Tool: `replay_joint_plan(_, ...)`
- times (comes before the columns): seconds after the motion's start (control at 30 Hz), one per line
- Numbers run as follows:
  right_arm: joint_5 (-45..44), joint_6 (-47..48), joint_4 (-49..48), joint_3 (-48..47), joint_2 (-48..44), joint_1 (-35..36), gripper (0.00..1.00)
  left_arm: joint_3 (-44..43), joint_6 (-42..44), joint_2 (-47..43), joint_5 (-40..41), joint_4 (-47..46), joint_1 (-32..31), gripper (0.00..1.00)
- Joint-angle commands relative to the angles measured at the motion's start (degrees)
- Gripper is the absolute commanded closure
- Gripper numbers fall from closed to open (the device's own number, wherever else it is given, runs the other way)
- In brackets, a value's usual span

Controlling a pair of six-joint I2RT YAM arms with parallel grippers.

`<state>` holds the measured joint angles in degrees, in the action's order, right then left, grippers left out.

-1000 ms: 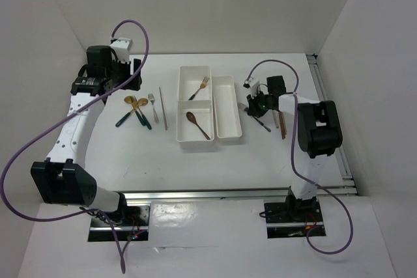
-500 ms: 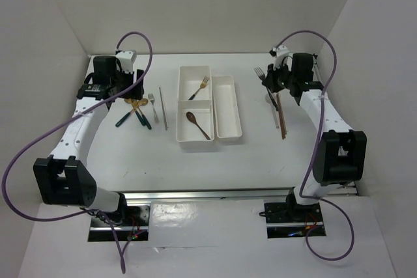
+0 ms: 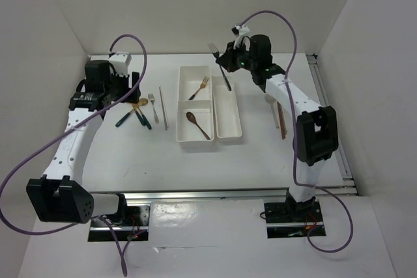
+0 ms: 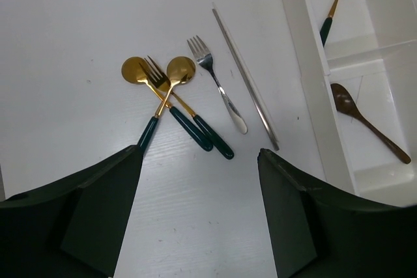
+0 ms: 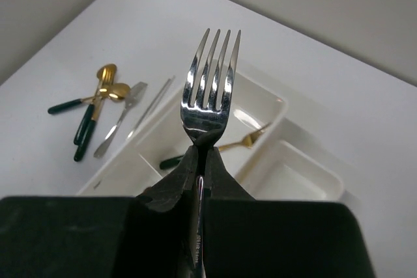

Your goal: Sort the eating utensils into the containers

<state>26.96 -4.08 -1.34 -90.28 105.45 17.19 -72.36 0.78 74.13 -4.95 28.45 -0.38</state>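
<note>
The right gripper shifts to the left in the top view next and brings the silver fork down into the far compartment [image 3: 195,84], because a gold fork already lies there.
My right gripper [image 3: 227,69] is shut on a silver fork [image 3: 215,50] and holds it, tines up, above the far end of the two white trays; the fork [image 5: 212,96] stands between its jaws [image 5: 203,161]. The two-compartment tray [image 3: 194,101] holds a gold fork [image 3: 200,87] in the far compartment and a brown wooden spoon [image 3: 197,124] in the near one. The narrow tray [image 3: 228,118] lies at its right. My left gripper [image 4: 199,154] is open and empty above two gold spoons [image 4: 180,68], a gold fork [image 4: 156,77], a silver fork [image 4: 203,56] and silver chopsticks [image 4: 244,83].
Brown chopsticks [image 3: 282,120] and a white utensil [image 3: 270,99] lie on the table right of the trays. The left group of utensils [image 3: 140,110] lies left of the trays. White walls close in the table at the back and sides.
My right arm has lifted the silver fork from the right of the table and swung it left to above the trays. My left gripper has stayed over the left utensils.
</note>
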Motion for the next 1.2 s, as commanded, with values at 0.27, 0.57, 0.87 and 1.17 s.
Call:
replay_joint_plan(0.27,-0.7,-2.1,-28.8,1.2,9.7,7.9,1.00,3.5,0.8,-8.4,1.0,5.7,0.4,0.15)
replay_joint_plan(0.57,-0.2,0.4,-45.0,4.0,15.8,10.8,1.00,4.5,1.9,-11.1,2.9,8.0,0.4,0.15)
replay_joint_plan(0.87,-0.4,4.5,-51.6,6.5,20.1,11.5,1.00,4.0,2.4,-12.3,4.5,9.1,0.4,0.15)
replay_joint_plan(1.17,1.3,10.3,-54.4,9.1,21.2,10.9,1.00,4.0,2.4,-12.8,4.5,9.6,0.9,0.15)
